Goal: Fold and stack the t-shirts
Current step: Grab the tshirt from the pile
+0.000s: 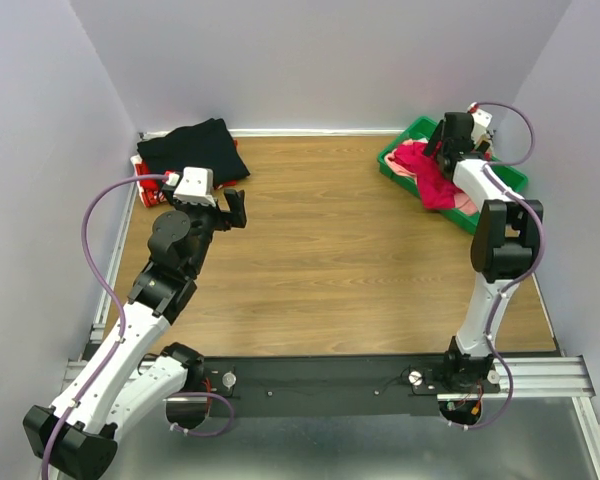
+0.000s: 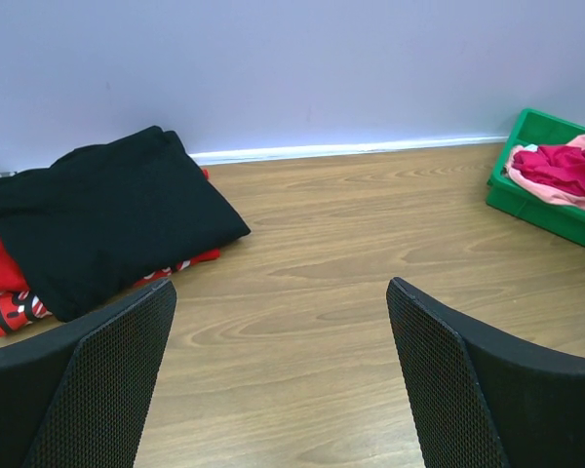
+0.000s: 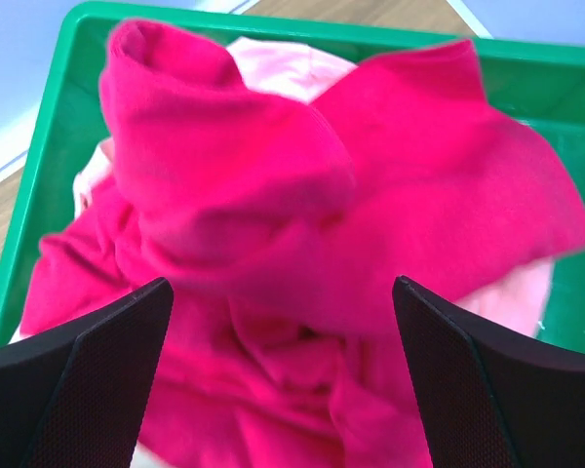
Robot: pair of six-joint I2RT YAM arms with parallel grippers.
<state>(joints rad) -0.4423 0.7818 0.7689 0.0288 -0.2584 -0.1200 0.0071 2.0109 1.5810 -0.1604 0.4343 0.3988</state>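
The cloth lies between the open fingers of my right gripper. Next, my right gripper needs to turn slightly over the tray and close its fingers on the bunched fold of the crimson shirt (image 1: 438, 160) (image 3: 285, 273).
A folded black t-shirt (image 1: 193, 148) lies at the back left on a red printed cloth (image 1: 146, 178); it also shows in the left wrist view (image 2: 102, 217). A crumpled crimson-magenta t-shirt (image 3: 302, 234) lies on a pale salmon-pink t-shirt (image 3: 288, 70) in the green tray (image 1: 404, 138), partly hanging over its front edge (image 1: 438, 188). My right gripper (image 3: 283, 380) is open just above the crimson shirt, holding nothing. My left gripper (image 2: 283, 380) is open and empty above bare wood, in front of the black shirt.
Purple walls close the back and both sides. The wooden tabletop (image 1: 330, 250) stretches between the two arms. The green tray also shows at the right edge of the left wrist view (image 2: 541, 200).
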